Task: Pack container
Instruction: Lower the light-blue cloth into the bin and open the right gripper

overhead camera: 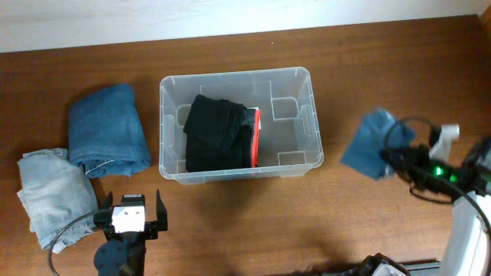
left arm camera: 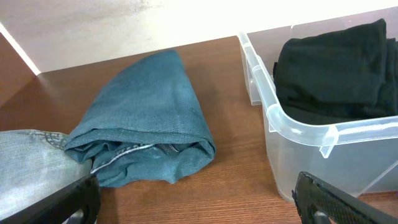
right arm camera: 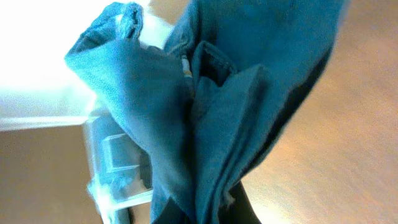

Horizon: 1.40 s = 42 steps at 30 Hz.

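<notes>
My right gripper crosses the container's rim next and releases the denim on the black garment's bare top (overhead camera: pixel 207 138), to the gripper's left in the overhead view.
The clear plastic container (overhead camera: pixel 307 100) stands at the table's middle with a folded black garment (overhead camera: pixel 219 134) with a red edge in its left part. It also shows in the left wrist view (left arm camera: pixel 292 124) and the right wrist view (right arm camera: pixel 109 168). My right gripper (overhead camera: pixel 393 161) is shut on a blue denim garment (overhead camera: pixel 368 143), held above the table to the right of the container; the cloth fills the right wrist view (right arm camera: pixel 211 99). My left gripper (overhead camera: pixel 132 215) is open and empty, near the front edge, below the container's left corner.
A folded blue denim garment (overhead camera: pixel 107 129) lies left of the container, also in the left wrist view (left arm camera: pixel 149 118). A light-blue folded pair of jeans (overhead camera: pixel 50 192) lies at the far left. A pale wall runs along the table's back edge.
</notes>
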### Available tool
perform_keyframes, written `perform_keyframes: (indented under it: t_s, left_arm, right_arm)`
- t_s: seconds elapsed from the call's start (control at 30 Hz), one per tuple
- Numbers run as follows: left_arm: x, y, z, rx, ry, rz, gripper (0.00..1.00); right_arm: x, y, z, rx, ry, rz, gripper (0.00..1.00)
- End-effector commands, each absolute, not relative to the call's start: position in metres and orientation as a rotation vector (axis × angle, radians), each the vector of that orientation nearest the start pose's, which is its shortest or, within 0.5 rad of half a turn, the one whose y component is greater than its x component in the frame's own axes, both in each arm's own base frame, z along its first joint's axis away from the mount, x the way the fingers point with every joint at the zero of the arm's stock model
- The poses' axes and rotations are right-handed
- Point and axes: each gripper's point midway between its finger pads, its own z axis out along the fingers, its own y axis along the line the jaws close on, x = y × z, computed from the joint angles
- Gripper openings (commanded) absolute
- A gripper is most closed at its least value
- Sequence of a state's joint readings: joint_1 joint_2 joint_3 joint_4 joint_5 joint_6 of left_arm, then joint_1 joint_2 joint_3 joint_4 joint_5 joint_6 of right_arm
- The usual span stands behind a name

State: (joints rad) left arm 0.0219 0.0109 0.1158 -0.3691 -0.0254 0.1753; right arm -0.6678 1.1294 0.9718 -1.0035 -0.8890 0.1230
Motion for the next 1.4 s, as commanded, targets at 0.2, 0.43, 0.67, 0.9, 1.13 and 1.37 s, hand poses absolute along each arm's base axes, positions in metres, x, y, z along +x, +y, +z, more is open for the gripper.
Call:
perform_keyframes:
  t_s: [0.2,0.43,0.67,0.9,1.13,1.37]
  left_arm:
    - [0.231,0.008,0.137,0.126,1.83,0.155,0.99]
    - [0.231,0.008,0.137,0.126,1.83,0.155,1.0]
    - [0.231,0.008,0.137,0.126,1.83,0.155,0.99]
    - [0.231,0.008,0.137,0.126,1.83,0.155,1.0]
    - [0.231,0.008,0.137,0.126,1.83,0.155,0.99]
    - [0.231,0.008,0.137,0.126,1.83,0.155,0.99]
  right_arm:
    - [0.306,0.118,0.33,-0.174,2.063,1.141,0.04]
    - [0.347,0.224,0.294,-0.197,2.141,1.175,0.04]
    - [0.373,0.311,0.21,-0.085,2.298,1.337,0.04]
    - [0.379,0.327,0.122,0.038,2.502,1.356,0.04]
    - [0.37,0.325,0.097,0.057,2.594,1.343,0.1]
    - [0.373,0.322,0.106,-0.008,2.557,1.344,0.7]
